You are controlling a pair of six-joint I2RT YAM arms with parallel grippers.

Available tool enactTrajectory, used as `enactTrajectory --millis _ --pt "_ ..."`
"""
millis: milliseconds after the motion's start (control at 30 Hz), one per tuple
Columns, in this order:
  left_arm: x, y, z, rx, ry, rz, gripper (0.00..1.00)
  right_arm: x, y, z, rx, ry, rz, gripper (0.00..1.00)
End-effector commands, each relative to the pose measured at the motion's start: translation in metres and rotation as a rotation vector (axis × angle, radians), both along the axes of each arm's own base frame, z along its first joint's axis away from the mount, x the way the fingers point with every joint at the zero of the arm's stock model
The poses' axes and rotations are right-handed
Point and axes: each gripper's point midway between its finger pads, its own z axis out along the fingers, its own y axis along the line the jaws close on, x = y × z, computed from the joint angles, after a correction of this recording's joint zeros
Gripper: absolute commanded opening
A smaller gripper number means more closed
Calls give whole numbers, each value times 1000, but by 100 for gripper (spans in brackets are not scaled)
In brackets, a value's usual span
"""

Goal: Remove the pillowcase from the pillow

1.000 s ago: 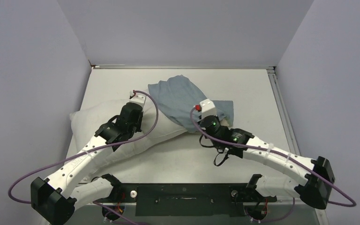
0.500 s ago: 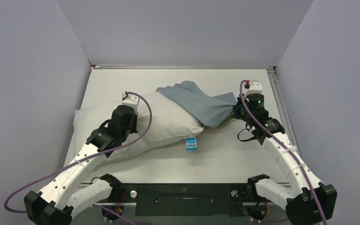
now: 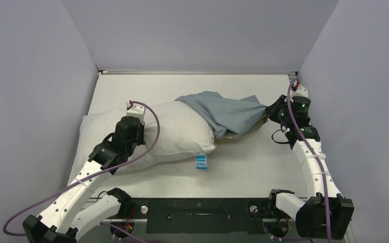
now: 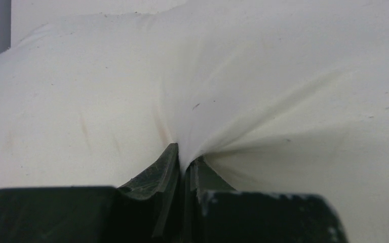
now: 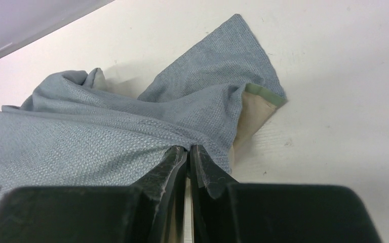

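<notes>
My left gripper will next pull the pinched pillow outward toward the bare far part of the tabletop and let it go, as that part lies outward of my fingers.
The off-white pillow (image 3: 177, 131) lies across the left half of the table, its small blue tag (image 3: 200, 162) at the near edge. My left gripper (image 3: 134, 114) is shut on a pinch of the pillow's cloth (image 4: 223, 91), which puckers into the closed jaws (image 4: 185, 161). The dusty-blue pillowcase (image 3: 228, 114) drapes over only the pillow's right end and stretches toward the right. My right gripper (image 3: 269, 114) is shut on the pillowcase (image 5: 106, 136) near its edge, where the tan inside and a green hem (image 5: 263, 96) show; its jaws (image 5: 188, 150) are closed on the weave.
Grey walls enclose the white table (image 3: 243, 167) on three sides; the right arm's wrist sits close to the right wall and the metal rail (image 3: 301, 116). A black base bar (image 3: 197, 210) runs along the near edge between the arm mounts.
My right gripper has pulled the pillowcase rightward toward the wall, stretching it out from the pillow's right end. The left gripper, holding the pillow, has drifted slightly left. The blue tag has come into view.
</notes>
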Motion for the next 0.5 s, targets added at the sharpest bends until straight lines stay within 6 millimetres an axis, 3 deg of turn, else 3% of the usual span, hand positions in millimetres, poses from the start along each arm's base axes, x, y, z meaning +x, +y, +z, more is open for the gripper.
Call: enactTrajectory --millis 0,100,200,333,467 --pt "7 21 31 -14 -139 99 0 16 -19 32 -31 -89 -76 8" --pt "5 16 34 -37 -158 69 0 13 -19 27 -83 -56 -69 20" --pt "5 8 37 -63 -175 15 0 11 -1 25 -161 -17 -19 35" --pt "4 4 41 -78 -196 -10 0 6 46 46 -226 -99 138 53" --pt "4 3 39 -75 -188 -20 0 -5 115 69 -202 -230 422 59"
